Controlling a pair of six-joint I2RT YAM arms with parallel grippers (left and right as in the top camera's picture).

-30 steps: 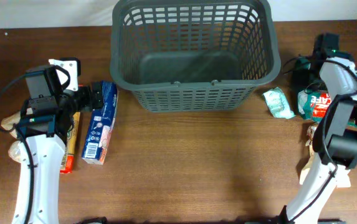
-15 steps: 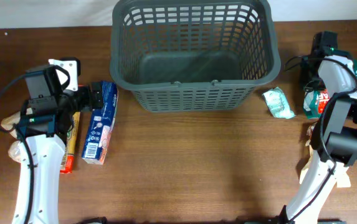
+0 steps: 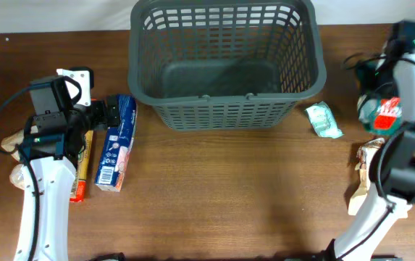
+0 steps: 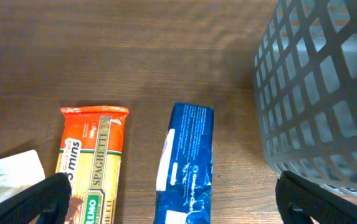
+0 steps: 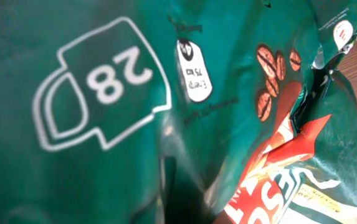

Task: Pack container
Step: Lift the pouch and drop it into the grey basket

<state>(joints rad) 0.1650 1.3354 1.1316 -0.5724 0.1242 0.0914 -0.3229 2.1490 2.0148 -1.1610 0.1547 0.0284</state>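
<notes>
The right gripper lifts the bag across the container's rim and down to release it next, as the container's empty bottom lies to the left in the overhead view.
The dark grey slotted container stands at the back middle of the table, and its wall fills the right of the left wrist view. My left gripper is open, its fingers straddling the top end of a blue packet without touching it. An orange spaghetti packet lies just left of the blue one. At the far right my right gripper is shut on a green and red coffee bag. The bag fills the right wrist view and hides the fingers.
A small pale green packet lies right of the container's front corner. A beige packet sits by the right arm's base. Pale bags lie at the far left, and a white packet corner shows beside the spaghetti.
My right gripper has shut on the coffee bag and carried it a little to the right and up. The left arm and its packets have not moved.
</notes>
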